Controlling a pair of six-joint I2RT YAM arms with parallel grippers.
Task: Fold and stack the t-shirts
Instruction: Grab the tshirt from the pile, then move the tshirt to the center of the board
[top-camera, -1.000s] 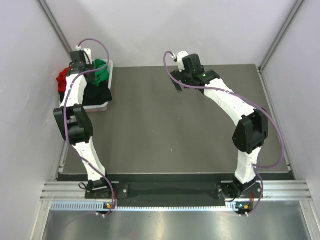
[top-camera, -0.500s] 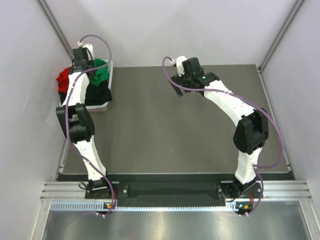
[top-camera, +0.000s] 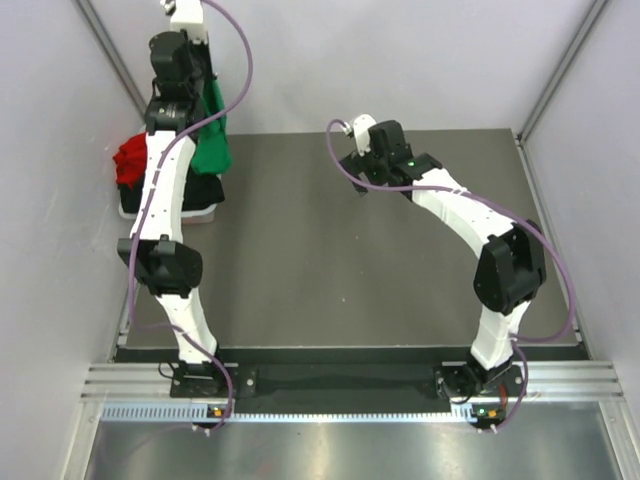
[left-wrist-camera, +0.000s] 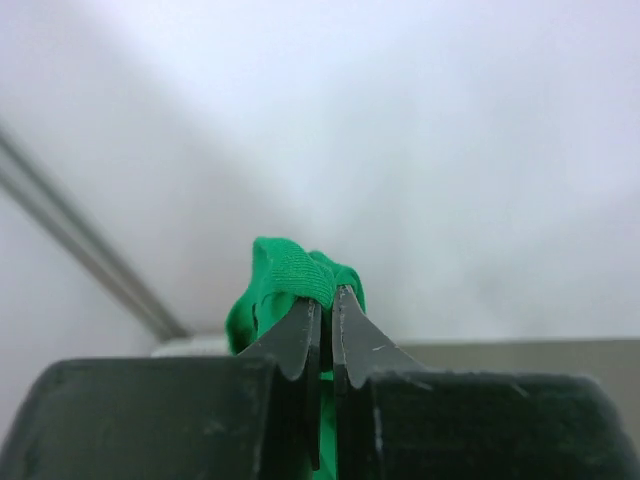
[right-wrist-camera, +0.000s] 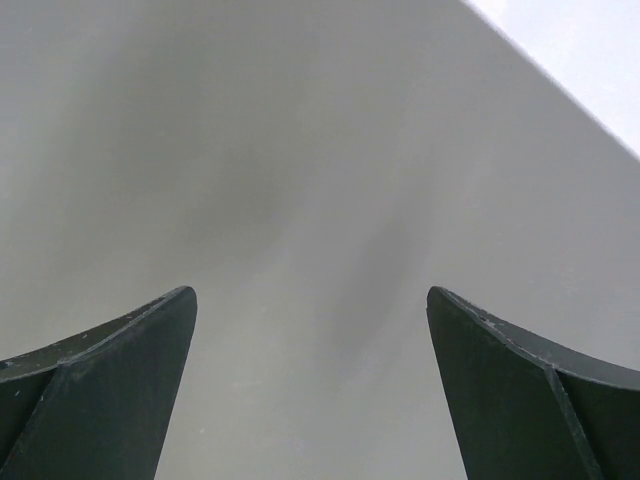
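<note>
The middle of the table is bare, so I will move my left gripper from the basket (top-camera: 204, 213) to the right in the top view, over that table, and let go of the green t-shirt.
The bright green t-shirt (top-camera: 212, 142) hangs in the air over the white basket (top-camera: 204, 213) at the far left of the table. My left gripper (top-camera: 203, 86) is raised high and shut on its top fold. In the left wrist view, the green cloth (left-wrist-camera: 285, 268) bunches over the closed left gripper (left-wrist-camera: 327, 296). The red t-shirt (top-camera: 130, 160) drapes over the basket's left side. The black t-shirt (top-camera: 200, 190) lies inside it, partly hidden behind my left arm. My right gripper (top-camera: 360, 183) hovers open over the far middle of the table, and the right wrist view shows nothing between the right gripper (right-wrist-camera: 312, 300) fingers.
The dark grey table (top-camera: 350, 260) stretches between both arms. White walls close in at the left, the right and the back. The basket sits against the left wall.
My left gripper has shut on the green t-shirt and risen, pulling it up out of the basket. The right arm has shifted only slightly.
</note>
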